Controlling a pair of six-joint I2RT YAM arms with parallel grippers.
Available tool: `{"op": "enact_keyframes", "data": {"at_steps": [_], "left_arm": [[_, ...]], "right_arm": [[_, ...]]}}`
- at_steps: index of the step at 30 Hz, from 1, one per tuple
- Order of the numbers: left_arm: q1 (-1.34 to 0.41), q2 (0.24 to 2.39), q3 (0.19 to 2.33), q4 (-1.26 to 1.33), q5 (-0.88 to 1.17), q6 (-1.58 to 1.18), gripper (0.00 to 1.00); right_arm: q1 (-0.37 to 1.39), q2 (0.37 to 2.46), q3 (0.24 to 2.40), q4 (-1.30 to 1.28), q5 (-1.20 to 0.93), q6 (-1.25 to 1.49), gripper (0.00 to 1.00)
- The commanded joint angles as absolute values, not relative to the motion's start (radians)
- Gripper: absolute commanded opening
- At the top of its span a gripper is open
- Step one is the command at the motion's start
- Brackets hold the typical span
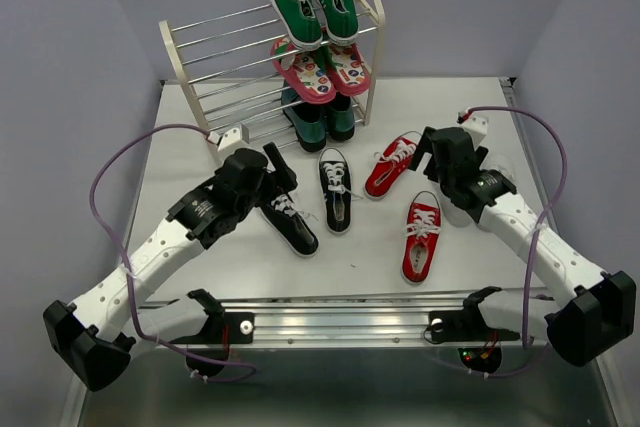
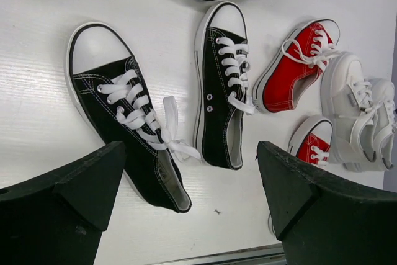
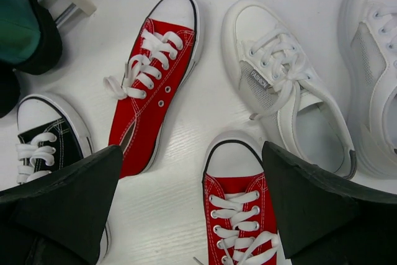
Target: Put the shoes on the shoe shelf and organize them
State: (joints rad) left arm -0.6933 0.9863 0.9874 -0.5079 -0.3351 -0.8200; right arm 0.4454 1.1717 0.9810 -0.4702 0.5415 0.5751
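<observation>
I will move my left gripper down and back toward the bar, with its fingers on both sides of the heel of the black sneaker (image 1: 306,245) (image 2: 175,192) below it, because the sneaker's laces leave the heel clear.
The shoe shelf (image 1: 215,57) stands at the back of the table. Two black sneakers (image 1: 291,226) (image 1: 336,190) and two red sneakers (image 1: 392,164) (image 1: 422,235) lie loose on the table in front of it. My left gripper (image 1: 279,168) is open and empty above the left black sneaker (image 2: 124,116). My right gripper (image 1: 437,152) is open and empty above the red sneakers (image 3: 155,85) (image 3: 239,209). Two white sneakers (image 3: 285,85) (image 3: 378,60) lie to their right; in the top view my right arm hides them.
The shelf's right half holds green sneakers (image 1: 314,2) on top, pink patterned sandals (image 1: 322,69) in the middle and dark green sneakers (image 1: 318,119) at the bottom. Its left half has bare rods. A metal rail (image 1: 330,315) runs along the near table edge.
</observation>
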Motion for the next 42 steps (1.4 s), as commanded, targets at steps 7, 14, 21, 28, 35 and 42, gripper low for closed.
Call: {"op": "enact_keyframes", "data": {"at_steps": [7, 14, 21, 28, 35, 42], "left_arm": [[-0.693, 1.043, 0.954, -0.545, -0.307, -0.853, 0.99], [-0.699, 1.048, 0.867, -0.480, -0.177, -0.899, 0.99], [-0.779, 1.133, 0.842, -0.469, -0.175, -0.978, 0.99], [-0.796, 1.258, 0.858, -0.492, -0.164, -1.025, 0.99], [-0.810, 1.307, 0.851, -0.540, -0.140, -1.098, 0.99], [-0.833, 1.368, 0.911, -0.621, -0.138, -1.144, 0.92]], "right_arm": [[0.443, 1.109, 0.962, -0.448, 0.578, 0.585, 1.00], [0.443, 1.150, 0.956, -0.448, 0.545, 0.540, 1.00], [0.443, 1.213, 0.946, -0.448, 0.512, 0.506, 1.00], [0.443, 1.256, 0.945, -0.451, 0.521, 0.502, 1.00], [0.443, 1.275, 0.937, -0.453, 0.543, 0.512, 1.00], [0.443, 1.313, 0.936, -0.460, 0.564, 0.523, 1.00]]}}
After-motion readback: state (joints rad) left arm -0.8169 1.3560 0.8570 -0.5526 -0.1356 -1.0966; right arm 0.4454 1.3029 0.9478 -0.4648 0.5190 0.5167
